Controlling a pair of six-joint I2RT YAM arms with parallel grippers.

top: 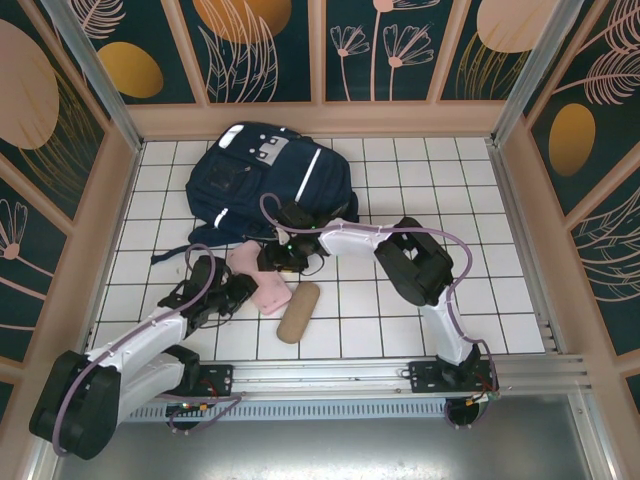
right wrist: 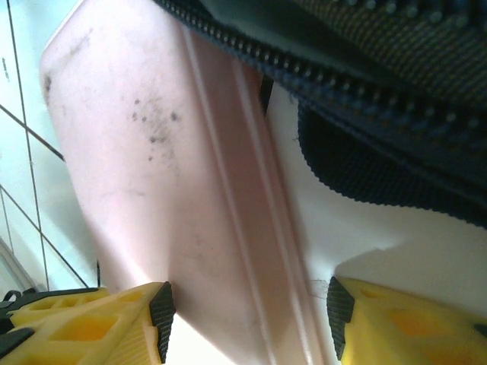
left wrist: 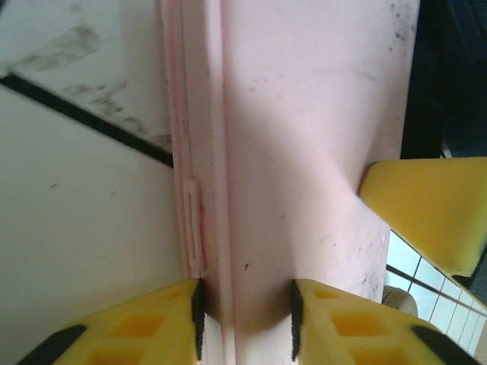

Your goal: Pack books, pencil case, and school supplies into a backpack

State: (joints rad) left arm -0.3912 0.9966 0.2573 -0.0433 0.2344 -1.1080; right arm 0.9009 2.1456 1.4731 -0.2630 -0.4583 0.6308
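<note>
My right gripper has its fingers open, and the case's ridged side edge (top: 281, 277) (right wrist: 262, 251) runs at an angle between them. The gripper will next turn in line with that edge and move in over it.
A pink rounded flat case (top: 264, 288) lies on the white tiles just in front of the navy backpack (top: 268, 178). My left gripper (top: 236, 290) is shut on the case's edge (left wrist: 304, 137), with both pads (left wrist: 198, 315) pressed against it. From the backpack side, my right gripper (top: 281, 256) stands open astride the same case (right wrist: 152, 152). Its left pad (right wrist: 162, 312) is at the case's face and its right pad is over bare tile. The backpack's zipper edge (right wrist: 365, 91) hangs just beyond. A tan oblong pouch (top: 298, 312) lies to the right of the case. The books are out of view.
Peach side walls and patterned panels enclose the tiled floor (top: 420, 190). An aluminium rail (top: 350, 375) with both arm bases runs along the near edge. A dark backpack strap (top: 175, 250) trails left over the tiles. The right arm's elbow (top: 415, 262) rises right of centre.
</note>
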